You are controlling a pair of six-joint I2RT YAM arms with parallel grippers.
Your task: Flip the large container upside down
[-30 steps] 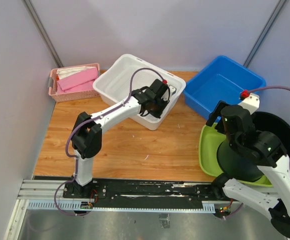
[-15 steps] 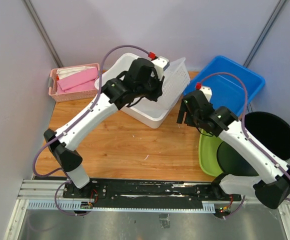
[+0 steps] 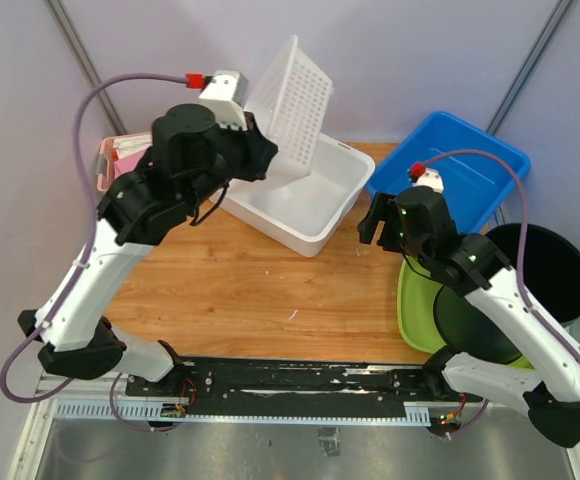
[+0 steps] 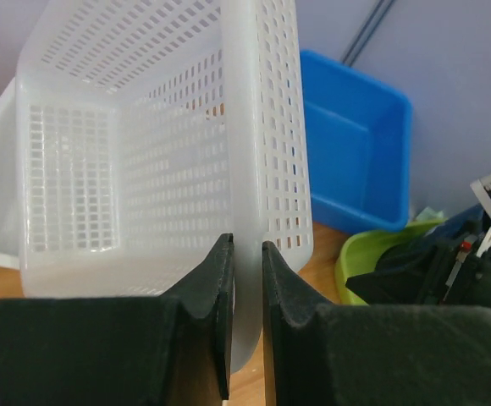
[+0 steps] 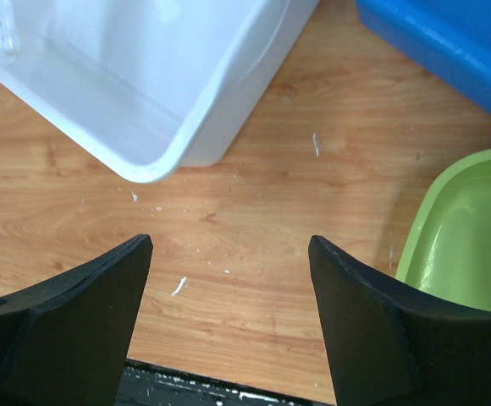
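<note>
The left gripper swings back and down next, tips the basket over and releases it on the table's bare wood nearer than the tub, since that spot is clear.
A large white tub sits upright on the wooden table at the back centre. It also shows in the right wrist view. My left gripper is shut on the side wall of a white perforated basket and holds it tilted in the air above the tub. In the left wrist view the fingers pinch the basket's wall. My right gripper is open and empty above bare table, just right of the tub's near corner. In its own wrist view the gripper hangs over bare wood.
A blue bin stands at the back right. A green bowl and a black round bin are at the right, and a pink basket is at the back left. The rail runs along the table's near edge.
My left arm has lifted the perforated basket up out of the white tub and tipped it on edge. My right gripper has come in beside the tub's right corner.
</note>
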